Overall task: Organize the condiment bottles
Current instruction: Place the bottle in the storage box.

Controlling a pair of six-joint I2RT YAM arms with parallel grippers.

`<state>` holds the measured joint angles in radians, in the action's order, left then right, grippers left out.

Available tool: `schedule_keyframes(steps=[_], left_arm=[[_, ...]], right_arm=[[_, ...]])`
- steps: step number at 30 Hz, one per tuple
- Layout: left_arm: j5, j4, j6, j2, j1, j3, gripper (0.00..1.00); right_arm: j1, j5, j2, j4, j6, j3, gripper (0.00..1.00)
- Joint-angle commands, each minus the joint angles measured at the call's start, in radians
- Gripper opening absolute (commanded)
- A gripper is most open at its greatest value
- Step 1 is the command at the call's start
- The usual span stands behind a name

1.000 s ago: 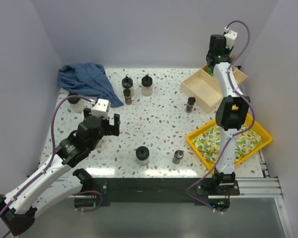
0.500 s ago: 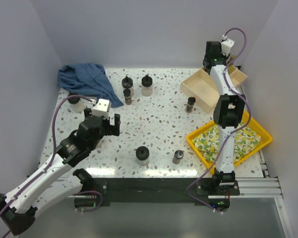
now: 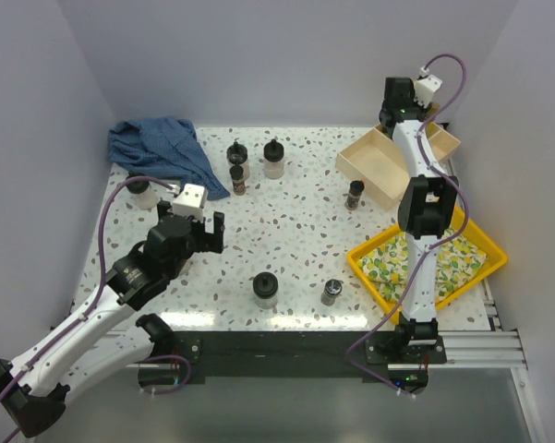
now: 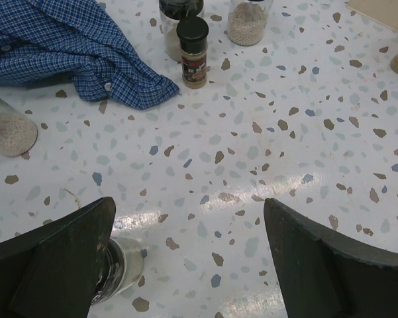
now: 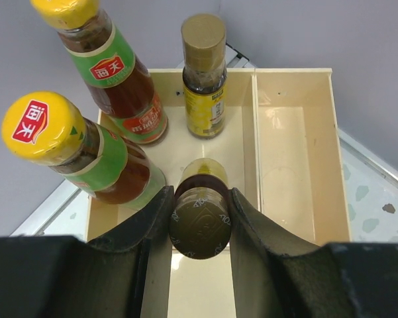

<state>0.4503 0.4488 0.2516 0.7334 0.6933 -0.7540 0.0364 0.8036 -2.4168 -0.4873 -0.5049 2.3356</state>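
Observation:
My right gripper lowers toward the tray's divider next, near the gold-capped bottle, and releases the slim bottle's olive cap, as the green-labelled bottles take the wide section's other side.
My right gripper [image 5: 200, 213] is shut on the olive cap of a slim sauce bottle [image 5: 200, 225] and holds it upright in the wide compartment of the beige tray [image 5: 291, 146]. Two yellow-capped, green-labelled sauce bottles [image 5: 112, 162] [image 5: 119, 79] and a gold-capped bottle [image 5: 204, 79] stand in that compartment. In the top view the right gripper [image 3: 394, 109] is over the tray [image 3: 374, 166]. My left gripper [image 3: 212, 233] is open and empty above the table. A clear jar [image 4: 122, 265] sits by its left finger. Black-lidded jars [image 3: 274, 159] [image 3: 265, 289] and dark shakers [image 3: 237, 178] [image 3: 355, 194] [image 3: 331, 293] stand on the table.
A blue checked cloth [image 3: 162, 148] lies at the back left, with a jar [image 3: 138, 189] beside it. A yellow tray with a lemon-print liner [image 3: 471, 263] sits at the front right. The tray's narrow compartment [image 5: 285, 199] holds nothing.
My right gripper has moved down over the beige tray with the bottle in it. The left arm has not moved.

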Motion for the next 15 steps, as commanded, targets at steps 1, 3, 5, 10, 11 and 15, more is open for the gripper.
schedule_keyframes(steps=[1,3,5,10,11,15], left_arm=[[0.005,-0.045,0.015,-0.002,-0.003,0.004,0.99],[0.008,-0.045,0.015,-0.002,-0.002,0.004,0.99],[0.007,-0.047,0.015,0.0,-0.002,0.004,0.99],[0.005,-0.048,0.014,0.008,-0.002,0.005,0.99],[0.005,-0.05,0.014,0.009,-0.002,0.004,0.99],[0.007,-0.048,0.014,0.012,-0.002,0.005,0.99]], right_arm=[[-0.033,0.024,0.005,-0.023,-0.15,0.07,0.0],[-0.033,0.002,0.001,-0.037,-0.184,0.061,0.0],[-0.062,-0.003,0.004,-0.024,-0.188,0.042,0.0],[-0.066,-0.01,-0.001,0.018,-0.162,0.016,0.14],[-0.069,-0.015,-0.004,0.021,-0.161,0.021,0.19],[-0.073,-0.03,-0.022,0.03,-0.142,0.03,0.29]])
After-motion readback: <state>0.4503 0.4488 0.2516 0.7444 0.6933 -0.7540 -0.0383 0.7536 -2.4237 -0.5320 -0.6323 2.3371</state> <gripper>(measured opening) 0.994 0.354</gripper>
